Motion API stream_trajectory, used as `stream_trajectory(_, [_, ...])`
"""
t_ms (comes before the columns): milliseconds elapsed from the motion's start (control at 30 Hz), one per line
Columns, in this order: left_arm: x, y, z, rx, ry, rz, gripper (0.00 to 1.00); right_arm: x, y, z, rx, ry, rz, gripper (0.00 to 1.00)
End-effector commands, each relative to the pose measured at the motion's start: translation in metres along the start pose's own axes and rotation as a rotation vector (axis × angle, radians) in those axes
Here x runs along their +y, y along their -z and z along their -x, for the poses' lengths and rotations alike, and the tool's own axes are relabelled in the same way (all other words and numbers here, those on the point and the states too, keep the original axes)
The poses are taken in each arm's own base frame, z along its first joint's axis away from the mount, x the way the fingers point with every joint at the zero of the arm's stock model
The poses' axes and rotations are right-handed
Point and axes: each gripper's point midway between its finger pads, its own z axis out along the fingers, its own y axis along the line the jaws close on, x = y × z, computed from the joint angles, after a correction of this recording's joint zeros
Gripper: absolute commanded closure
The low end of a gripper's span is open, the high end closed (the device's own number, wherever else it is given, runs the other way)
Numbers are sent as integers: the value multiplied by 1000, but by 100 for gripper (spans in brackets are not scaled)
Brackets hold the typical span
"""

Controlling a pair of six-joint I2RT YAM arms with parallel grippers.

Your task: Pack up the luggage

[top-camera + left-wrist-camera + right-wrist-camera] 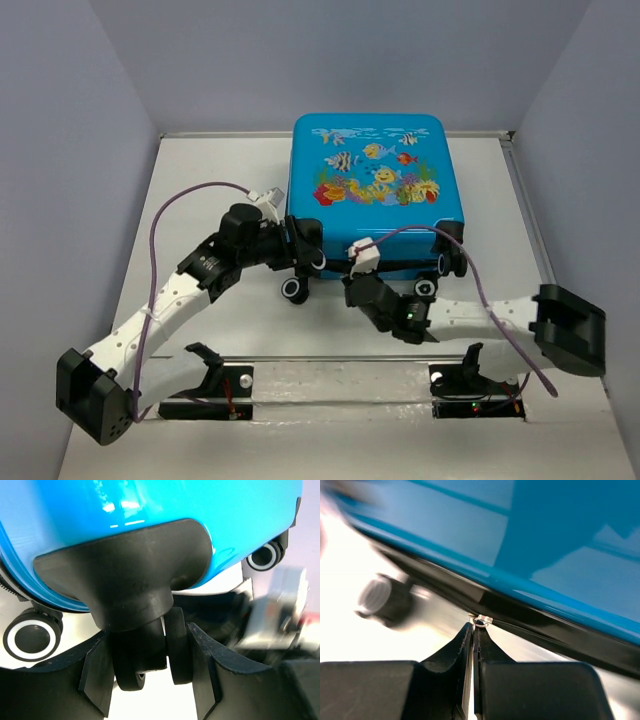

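Note:
The caster wheel [318, 262] needs to move toward the right in the top view next, before my left gripper releases it. My left gripper should steady the luggage [375, 165] while my right gripper pinches the zipper pull.
The luggage [375, 165] lies flat at the back of the table, lid down, fish-and-coral face up; its blue shell [150, 510] fills the left wrist view. My left gripper [305, 250] is at its near left corner, and the left wrist view shows the gripper [150, 665] shut on a black double caster wheel [137, 657]. My right gripper [352, 284] is at the near edge. In the right wrist view the gripper [474, 630] is pinched shut on the zipper pull, whose metal slider [483, 619] sits on the black zipper edge [545, 625].
Other black-and-white wheels [295, 291] [426, 288] stick out at the suitcase's near edge. Purple cables [160, 230] loop off both arms. Black arm bases [215, 385] [470, 385] stand at the near edge. Grey walls enclose the table on three sides.

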Motion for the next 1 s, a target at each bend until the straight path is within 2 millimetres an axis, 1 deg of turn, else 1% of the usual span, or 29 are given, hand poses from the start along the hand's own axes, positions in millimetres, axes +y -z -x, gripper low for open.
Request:
stream_trajectory(0, [-150,52,78,-281,-266,-508,94,166,23,46,-135,-152,459,93])
stream_trajectory(33, [-155,55,80,-284,-261,-519,94,192,23,37,-137,-156,516,93])
stream_trajectory(67, [-157,56,81,-283,-255,-526,94,205,22,36,-147,-165,543,93])
stream_trajectory(100, [-161,59,81,-284,-252,-541,94,220,20,46,-175,-192,577,93])
stream_trajectory(133, [-164,61,81,-282,-232,-551,94,236,23,59,-225,-235,642,93])
stream_trajectory(167, [-165,64,81,-284,-222,-559,94,248,12,48,-223,-251,657,93])
stream_trajectory(200, [-162,62,80,-286,-202,-551,94,257,10,53,-252,-288,684,93])
stream_trajectory(233, [-163,69,81,-306,-184,-557,94,265,9,58,-287,-308,707,93])
stream_trajectory(267, [-163,73,82,-318,-143,-568,94,272,10,75,-355,-349,730,93])
stream_trajectory(300, [-163,77,82,-330,-120,-575,94,275,2,69,-374,-369,724,93])
stream_trajectory(333, [-162,84,83,-367,-99,-591,94,273,8,93,-471,-468,737,93])
stream_trajectory(367, [-163,88,81,-369,-71,-606,94,271,3,88,-482,-491,729,93])
stream_trajectory(433, [-163,96,85,-404,-78,-604,94,269,9,93,-495,-537,754,93])
stream_trajectory(467, [-162,99,85,-409,-89,-588,94,269,19,86,-488,-520,812,93])
stream_trajectory(500, [-161,98,88,-422,-117,-565,94,268,26,79,-471,-501,829,93])
stream_trajectory(533, [-164,101,93,-434,-124,-558,94,264,36,82,-466,-497,834,93])
stream_trajectory(567, [-165,100,93,-433,-128,-559,94,245,32,59,-424,-464,788,93])
stream_trajectory(600, [-170,103,95,-434,-129,-577,94,232,35,53,-409,-473,769,93])
stream_trajectory(633, [-171,100,96,-428,-126,-582,94,218,44,61,-424,-500,760,93])
stream_trajectory(667, [-176,102,97,-428,-132,-602,94,193,45,41,-394,-479,711,93])
stream_trajectory(700, [-179,101,99,-429,-131,-607,94,181,47,38,-382,-479,684,93])
stream_trajectory(733, [-185,105,103,-435,-137,-621,94,172,50,36,-365,-477,665,93])
stream_trajectory(767, [-185,101,105,-433,-140,-614,94,162,57,35,-341,-456,655,93])
stream_trajectory(800, [-186,100,107,-437,-145,-610,94,160,60,37,-329,-447,650,93])
stream_trajectory(833, [-188,101,111,-447,-147,-608,94,159,61,35,-300,-438,644,93])
stream_trajectory(867, [-190,100,113,-445,-138,-617,94,161,58,26,-245,-379,629,93])
stream_trajectory(900, [-192,98,112,-440,-130,-627,94,167,57,24,-230,-351,638,93])
stream_trajectory(933, [-191,94,110,-422,-118,-637,94,183,59,38,-249,-352,676,93])
stream_trajectory(967, [-192,93,109,-417,-108,-649,94,196,58,41,-254,-339,708,93])
